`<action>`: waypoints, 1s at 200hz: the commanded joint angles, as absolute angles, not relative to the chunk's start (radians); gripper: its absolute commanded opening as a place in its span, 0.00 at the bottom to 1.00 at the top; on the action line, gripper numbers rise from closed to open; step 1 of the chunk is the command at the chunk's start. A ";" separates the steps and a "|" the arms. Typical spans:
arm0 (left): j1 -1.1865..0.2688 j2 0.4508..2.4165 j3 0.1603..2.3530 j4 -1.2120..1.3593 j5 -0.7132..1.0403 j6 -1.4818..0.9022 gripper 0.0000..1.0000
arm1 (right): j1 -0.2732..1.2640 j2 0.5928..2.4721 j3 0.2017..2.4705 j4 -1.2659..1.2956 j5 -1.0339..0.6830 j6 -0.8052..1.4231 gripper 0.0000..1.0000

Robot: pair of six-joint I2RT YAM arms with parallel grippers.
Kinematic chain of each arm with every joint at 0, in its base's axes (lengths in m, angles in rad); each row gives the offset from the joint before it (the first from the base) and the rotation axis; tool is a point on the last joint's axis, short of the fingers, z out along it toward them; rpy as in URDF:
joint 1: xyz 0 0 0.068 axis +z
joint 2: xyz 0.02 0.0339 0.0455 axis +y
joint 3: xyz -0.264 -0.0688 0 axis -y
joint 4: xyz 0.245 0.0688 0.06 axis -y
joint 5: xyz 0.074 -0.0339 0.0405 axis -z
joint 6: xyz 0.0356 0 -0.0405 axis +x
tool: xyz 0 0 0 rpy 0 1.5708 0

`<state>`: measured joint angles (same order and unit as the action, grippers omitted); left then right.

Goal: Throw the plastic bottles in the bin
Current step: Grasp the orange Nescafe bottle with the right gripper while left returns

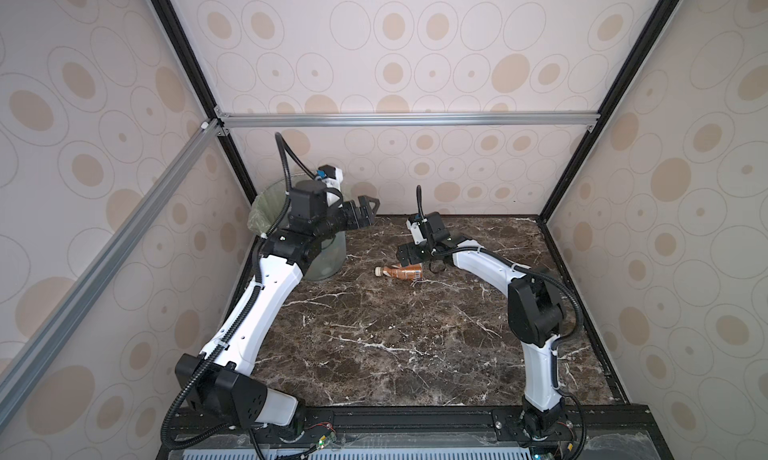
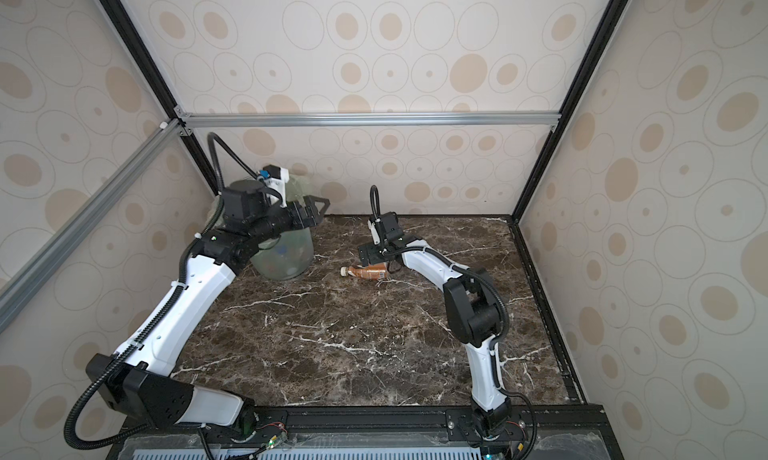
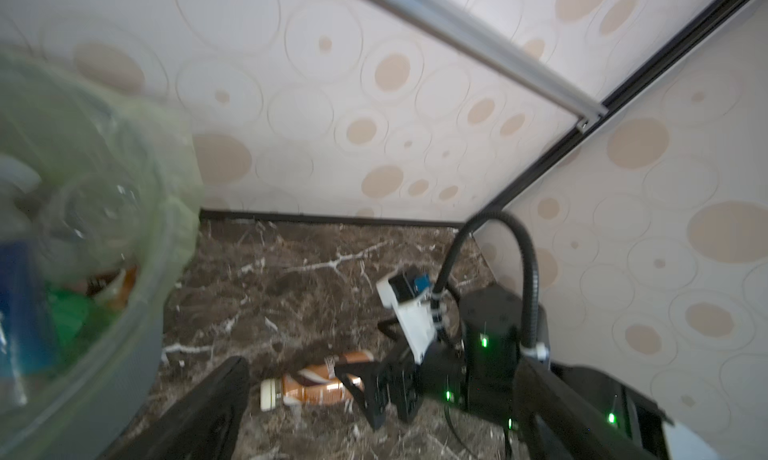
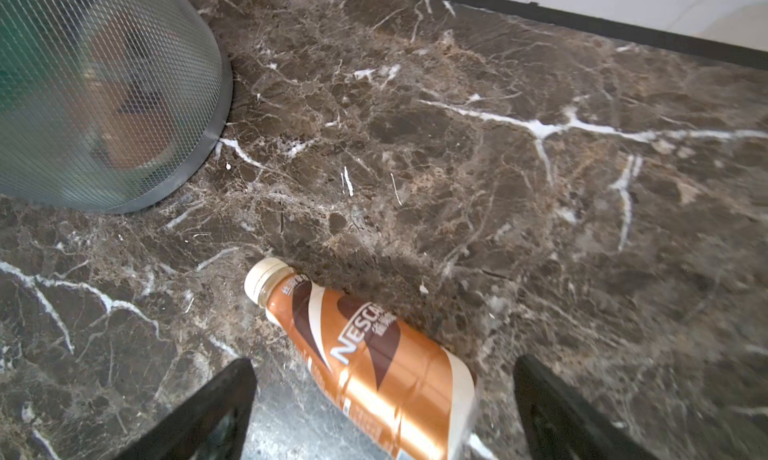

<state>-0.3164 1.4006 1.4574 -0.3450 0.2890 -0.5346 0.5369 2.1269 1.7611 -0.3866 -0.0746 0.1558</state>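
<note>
The bottle's lower body lies at a slant below my right gripper. My right gripper will move down next, turn its open fingers to stand along the bottle's sides, and close.
A brown-labelled plastic bottle with a cream cap lies on its side on the marble top, cap towards the bin. My right gripper hovers open over it. Its fingers stand either side of the bottle's lower body, clear of it. The bin stands at the back left, lined with a light green bag. Blurred bottles lie inside it. My left gripper is raised by the bin's rim, open and empty.
The dark marble tabletop is enclosed by patterned walls on three sides with a black frame. The bin's meshed wall sits a short way left of the bottle. My right arm's wrist shows in the left wrist view.
</note>
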 commanded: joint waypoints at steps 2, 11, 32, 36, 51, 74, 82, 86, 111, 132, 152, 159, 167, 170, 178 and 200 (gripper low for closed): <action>-0.333 1.309 1.388 -0.269 0.261 -0.570 0.99 | 0.532 2.215 1.876 -0.524 -0.151 0.053 1.00; -0.337 1.293 1.359 -0.273 0.257 -0.569 0.99 | 0.533 2.243 1.900 -0.550 -0.162 0.036 1.00; -0.338 1.265 1.302 -0.271 0.258 -0.577 0.99 | 0.534 2.265 1.903 -0.574 -0.191 0.008 1.00; -0.339 1.262 1.292 -0.267 0.260 -0.581 0.99 | 0.534 2.266 1.901 -0.580 -0.199 0.003 1.00; -0.341 1.253 1.261 -0.253 0.268 -0.590 0.99 | 0.534 2.256 1.875 -0.591 -0.211 -0.007 1.00; -0.344 1.252 1.227 -0.231 0.281 -0.604 0.99 | 0.534 2.221 1.802 -0.579 -0.209 -0.012 0.98; -0.346 1.255 1.217 -0.224 0.288 -0.608 0.99 | 0.536 2.212 1.782 -0.578 -0.217 -0.016 0.96; -0.347 1.257 1.214 -0.221 0.290 -0.610 0.99 | 0.536 2.209 1.774 -0.580 -0.222 -0.017 0.96; -0.354 1.262 1.203 -0.212 0.291 -0.616 0.99 | 0.544 2.202 1.739 -0.583 -0.216 -0.029 0.90; -0.359 1.258 1.201 -0.210 0.286 -0.617 0.99 | 0.548 2.202 1.729 -0.584 -0.206 -0.022 0.84; -0.359 1.256 1.201 -0.213 0.281 -0.614 0.99 | 0.550 2.195 1.721 -0.563 -0.201 -0.008 0.76; -0.359 1.258 1.202 -0.214 0.280 -0.616 0.99 | 0.550 2.194 1.720 -0.557 -0.202 -0.004 0.71; -0.359 1.262 1.201 -0.215 0.285 -0.622 0.99 | 0.550 2.191 1.719 -0.550 -0.207 0.000 0.63; -0.359 1.264 1.201 -0.217 0.287 -0.625 0.99 | 0.550 2.189 1.719 -0.549 -0.210 0.002 0.61; -0.359 1.268 1.202 -0.219 0.285 -0.631 0.99 | 0.551 2.183 1.720 -0.545 -0.218 0.009 0.55; -0.358 1.277 1.201 -0.208 0.294 -0.659 0.99 | 0.549 2.140 1.700 -0.531 -0.239 0.038 0.47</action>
<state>-0.3519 1.2678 1.1915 -0.2398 0.2836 -0.6186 0.5442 2.2311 1.7260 -0.5419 -0.2115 0.0162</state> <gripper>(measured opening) 0.990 0.565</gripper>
